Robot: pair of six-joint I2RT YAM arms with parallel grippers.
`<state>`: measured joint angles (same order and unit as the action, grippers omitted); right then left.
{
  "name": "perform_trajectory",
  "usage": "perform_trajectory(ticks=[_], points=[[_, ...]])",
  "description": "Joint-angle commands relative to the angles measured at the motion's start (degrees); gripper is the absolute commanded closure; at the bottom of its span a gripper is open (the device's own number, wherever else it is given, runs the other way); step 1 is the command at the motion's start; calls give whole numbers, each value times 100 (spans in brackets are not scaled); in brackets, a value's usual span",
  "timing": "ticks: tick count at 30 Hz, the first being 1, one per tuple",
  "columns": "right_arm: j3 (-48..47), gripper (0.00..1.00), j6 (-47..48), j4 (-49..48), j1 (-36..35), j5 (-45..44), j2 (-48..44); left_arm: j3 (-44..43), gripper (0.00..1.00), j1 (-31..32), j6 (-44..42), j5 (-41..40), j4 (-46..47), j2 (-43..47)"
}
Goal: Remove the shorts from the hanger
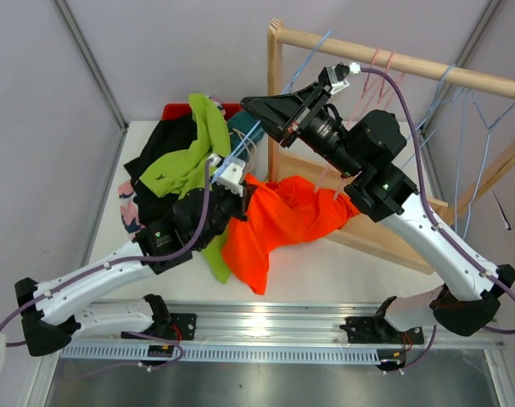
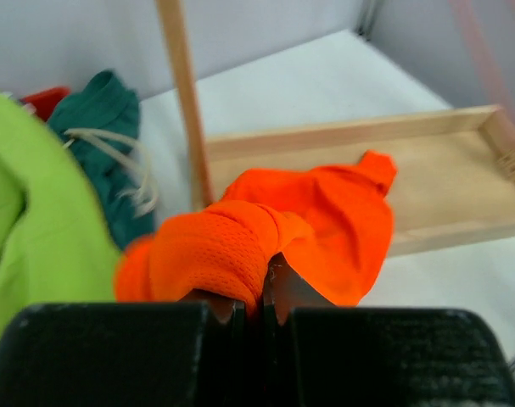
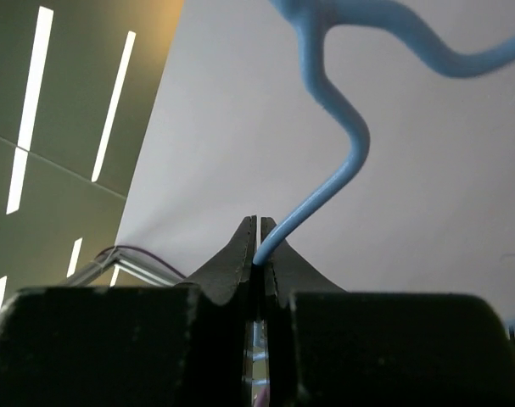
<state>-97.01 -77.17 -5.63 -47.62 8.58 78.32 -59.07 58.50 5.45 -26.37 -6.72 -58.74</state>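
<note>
My left gripper next lifts the fold of the shorts outward over the piled shorts [image 1: 177, 146] [image 2: 47, 191] and releases it onto them, since they lie to its left in the top view.
The orange shorts [image 1: 282, 219] hang above the table in front of the wooden rack's base. My left gripper [image 1: 237, 206] is shut on a bunched fold of the orange shorts [image 2: 240, 242], with the fabric pinched between the jaws of the left gripper [image 2: 261, 284]. My right gripper [image 1: 248, 104] is raised above the table and shut on the thin blue hanger [image 1: 240, 148]. In the right wrist view the blue hanger [image 3: 329, 191] wire rises from between the closed tips of the right gripper [image 3: 260, 222]. Lime green shorts [image 1: 193, 146], black shorts [image 1: 165, 144], teal shorts [image 2: 104, 144] and pink patterned shorts [image 1: 127, 208] are piled at the back left.
The wooden rack has an upright post [image 1: 275, 93], a top rail [image 1: 393, 58] and a tray-like base [image 2: 444, 182]. Several more hangers [image 1: 486, 119] hang on the rail at the right. A red bin [image 1: 176, 110] sits behind the pile.
</note>
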Motion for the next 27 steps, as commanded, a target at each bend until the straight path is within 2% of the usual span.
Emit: perform_trajectory(ticks=[1,5,7,13,16,17,18,22,23,24,25,27], points=[[-467,100,280,35,-20,13,-194,-315,100,-250,-202,-613,-618,704],[-520,100,641,237,-11,-190,-317,-737,100,-803,-430,-870,-1400,1127],[-477,100,676,264,59,-199,-361,-1280,100,-1076,-501,-844,-1621,1163],[-266,100,624,238,367,-14,-528,-2756,100,-2359,-888,-36,-2035,321],[-99,100,633,281,542,3,-669,-3495,100,-3106,-784,631,-2113,-346],[-38,100,633,308,595,12,-704,-4167,100,-3282,-722,798,-2158,-575],[-2,100,641,325,700,30,-783,-4426,100,-3632,-652,1200,-2201,-1082],[103,100,589,378,990,179,-880,-6277,100,-4223,-291,1854,-2552,-2525],[112,100,554,396,1078,327,-889,-6518,100,-4311,-238,1968,-2623,-2833],[138,100,527,405,1166,398,-898,-7295,100,-4460,-212,2073,-2702,-3149],[156,100,492,405,1341,477,-924,-7477,100,-4505,-168,2109,-2781,-3727],[183,100,413,431,1491,645,-959,-7925,100,-4636,-115,2136,-2695,-4205]])
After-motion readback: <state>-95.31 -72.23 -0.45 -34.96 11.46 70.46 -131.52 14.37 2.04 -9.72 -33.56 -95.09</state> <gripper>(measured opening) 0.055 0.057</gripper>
